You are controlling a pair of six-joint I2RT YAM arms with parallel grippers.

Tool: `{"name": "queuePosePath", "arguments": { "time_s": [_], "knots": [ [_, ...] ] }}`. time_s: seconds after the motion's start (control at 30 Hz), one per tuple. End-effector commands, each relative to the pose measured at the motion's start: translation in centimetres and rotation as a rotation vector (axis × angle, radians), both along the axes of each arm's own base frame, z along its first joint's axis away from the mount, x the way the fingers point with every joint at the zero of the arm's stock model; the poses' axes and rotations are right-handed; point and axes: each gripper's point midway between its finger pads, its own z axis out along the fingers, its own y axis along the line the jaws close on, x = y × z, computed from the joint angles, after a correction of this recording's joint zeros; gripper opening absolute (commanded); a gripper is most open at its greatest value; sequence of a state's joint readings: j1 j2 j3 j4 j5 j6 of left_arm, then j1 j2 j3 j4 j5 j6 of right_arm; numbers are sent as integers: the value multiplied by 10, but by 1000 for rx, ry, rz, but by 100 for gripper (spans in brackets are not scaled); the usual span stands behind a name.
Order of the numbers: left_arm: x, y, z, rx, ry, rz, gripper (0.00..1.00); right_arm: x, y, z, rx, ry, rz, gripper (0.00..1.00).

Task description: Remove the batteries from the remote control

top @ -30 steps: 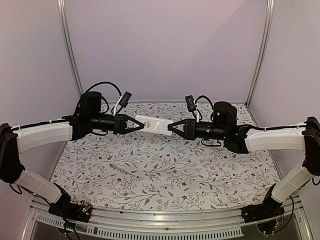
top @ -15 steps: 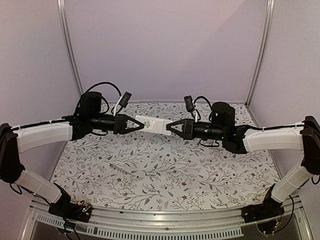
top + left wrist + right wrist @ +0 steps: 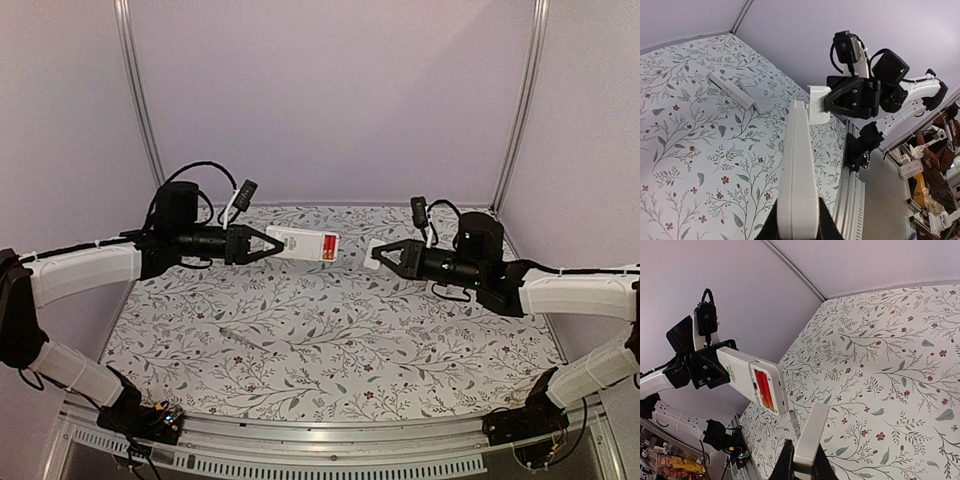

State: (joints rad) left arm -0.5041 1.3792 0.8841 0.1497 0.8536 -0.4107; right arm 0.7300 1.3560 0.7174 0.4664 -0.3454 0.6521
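Note:
My right gripper will next move down to the bare floral tabletop below and let go of the white battery cover. The cover fills its fingers while batteries are still in the remote.
My left gripper is shut on one end of a white remote control and holds it level above the table. Its battery bay is open, and red and orange-red batteries lie inside it. They also show in the right wrist view, still seated in the remote. My right gripper is shut on the white battery cover, held apart from the remote and to its right. The cover shows edge-on in the right wrist view. In the left wrist view the remote is edge-on, so the batteries are hidden.
Two more white items lie side by side on the floral table near the right side. A small clear item lies on the table below the held remote. Purple walls close off the back and sides.
The right gripper has pulled away to the right with the battery cover, which came off the remote. The red batteries now show in the open bay. The left arm has barely moved.

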Motion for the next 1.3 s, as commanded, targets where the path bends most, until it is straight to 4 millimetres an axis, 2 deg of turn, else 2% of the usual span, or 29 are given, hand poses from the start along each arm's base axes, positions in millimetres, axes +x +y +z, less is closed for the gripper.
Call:
{"name": "queuePosePath", "arguments": {
  "time_s": [0.0,0.17,0.27,0.57,0.73,0.93,1.27],
  "knots": [
    [8,10,27,-8,-109,57,0,-7,-22,-32,-113,74,-56,0],
    [11,16,37,7,-160,106,0,-26,-21,-75,-169,198,-8,0],
    [13,19,39,19,-181,131,0,-34,-14,-89,-189,237,6,0],
    [9,11,33,25,-157,100,0,-37,2,-135,-276,332,-1,0],
    [8,7,28,35,-135,89,0,-37,2,-152,-310,359,-4,0],
    [9,6,24,45,-125,88,0,-37,-3,-172,-353,402,-35,6],
    [13,4,13,86,-113,97,0,-33,-13,-181,-403,401,-86,28]
  ]
}}
